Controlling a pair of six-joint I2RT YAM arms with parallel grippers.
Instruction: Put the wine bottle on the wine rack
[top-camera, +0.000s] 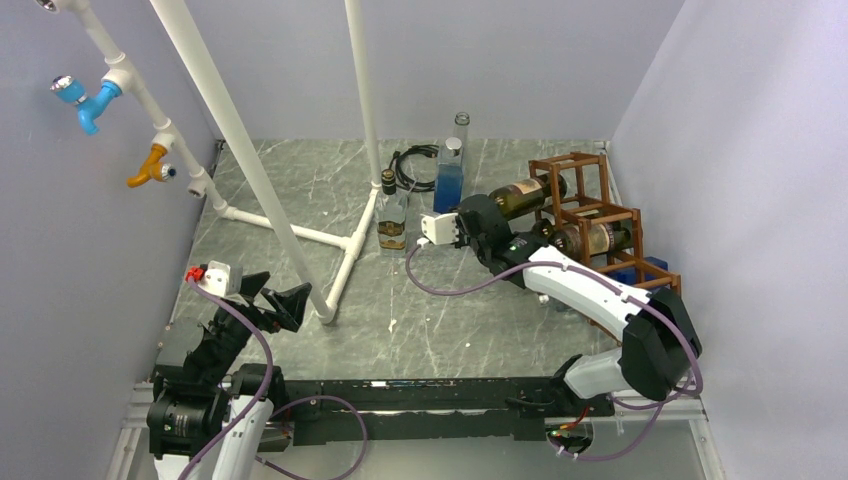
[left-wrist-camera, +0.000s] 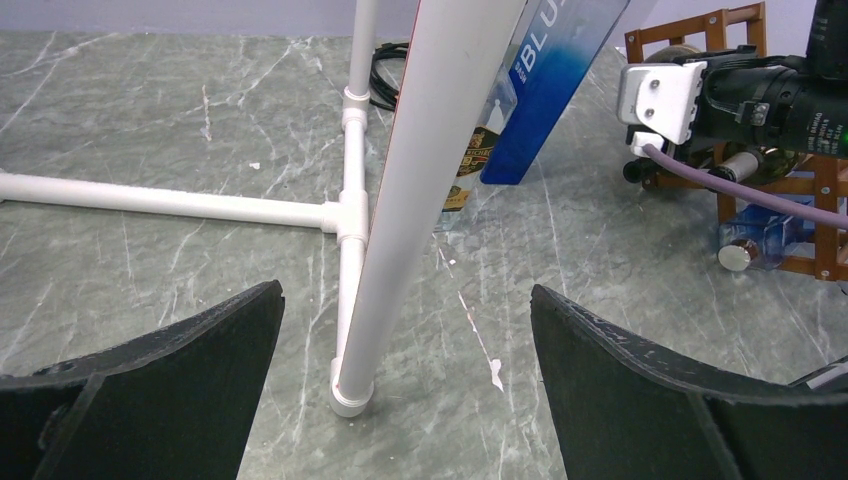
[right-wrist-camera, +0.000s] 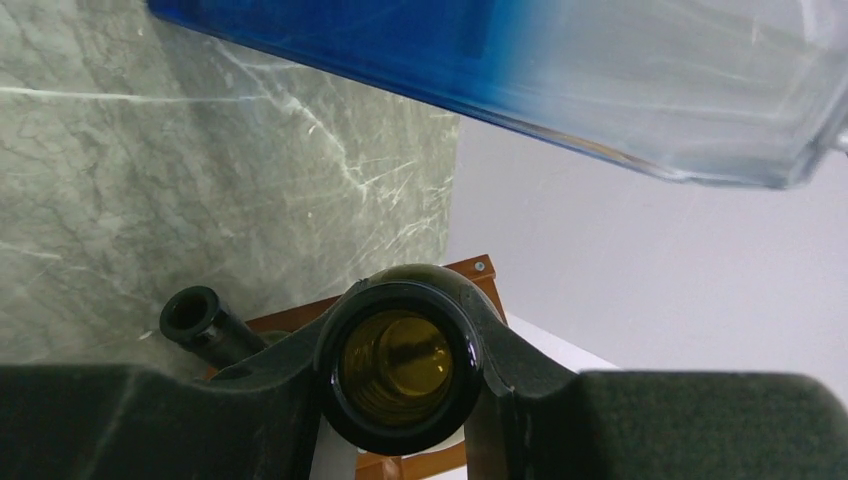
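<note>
The bottle's body sticks out, and the rack's top cell (top-camera: 568, 186) is to the right in the top view. My right gripper should push the bottle in deeper next and let go.
The dark green wine bottle (top-camera: 523, 196) lies on its side with its body in the top left cell of the reddish-brown wine rack (top-camera: 603, 212). My right gripper (top-camera: 497, 215) is shut on its neck. In the right wrist view the open bottle mouth (right-wrist-camera: 398, 368) sits between my fingers (right-wrist-camera: 640, 420), with a rack bar (right-wrist-camera: 478, 268) behind it. A second labelled bottle (top-camera: 590, 238) lies in the middle cell, and its neck (right-wrist-camera: 196, 316) shows on the left. My left gripper (top-camera: 275, 300) is open and empty, far left near the pipe foot (left-wrist-camera: 352, 392).
A white pipe frame (top-camera: 300, 236) stands across the left and middle. A clear bottle with a black and gold label (top-camera: 392, 215), a blue square bottle (top-camera: 449, 176) and a black cable (top-camera: 405, 165) stand left of the rack. A blue item (top-camera: 640, 268) lies in the lowest cell. Walls close in on both sides.
</note>
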